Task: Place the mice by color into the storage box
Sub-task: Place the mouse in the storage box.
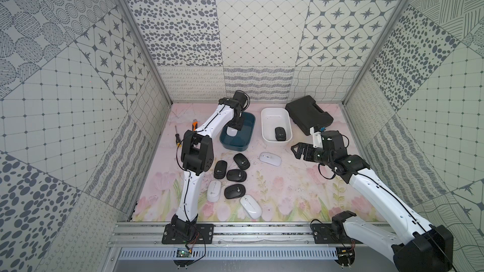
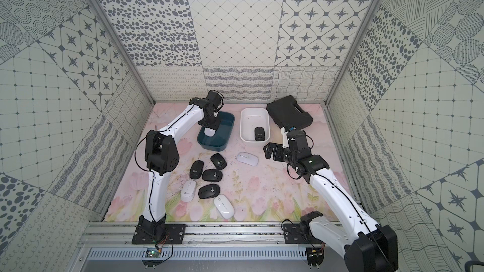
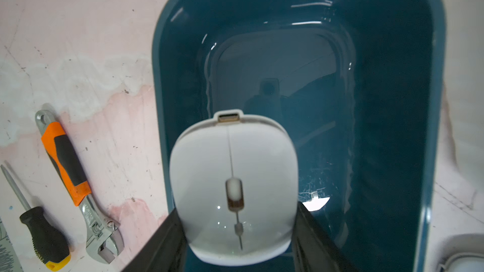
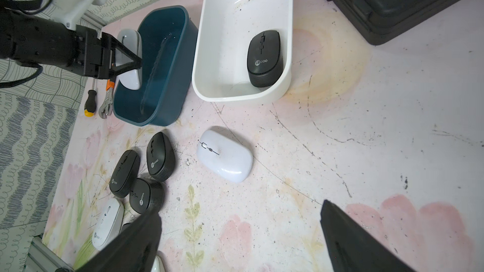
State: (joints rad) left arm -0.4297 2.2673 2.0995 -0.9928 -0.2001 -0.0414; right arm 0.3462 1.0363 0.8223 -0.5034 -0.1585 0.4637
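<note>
I will move my left gripper down slightly next and let go of the glossy white mouse (image 3: 233, 187) on the blue box's bare bottom, because that bottom lies open below my gripper.
My left gripper (image 3: 237, 211) is shut on a glossy white mouse (image 3: 233, 187), gripping its two sides. It holds the mouse by the left long side of the dark blue storage box (image 1: 235, 149), at rim height. Beside it the white storage box (image 1: 269, 116) holds one black mouse (image 1: 279, 134). Several black mice (image 1: 236, 175) lie clustered on the mat with two white ones (image 1: 214, 191) (image 1: 251, 206). A third white mouse (image 1: 270, 158) lies apart. My right gripper (image 1: 297, 150) hangs open and empty just right of it, above the mat (image 4: 239, 208).
A black tool case (image 1: 309, 115) lies at the back right, close behind my right wrist. An orange-handled wrench (image 3: 65, 160) and a screwdriver (image 3: 44, 236) lie on the mat left of the blue box. An aluminium rail (image 1: 248, 231) runs along the front edge.
</note>
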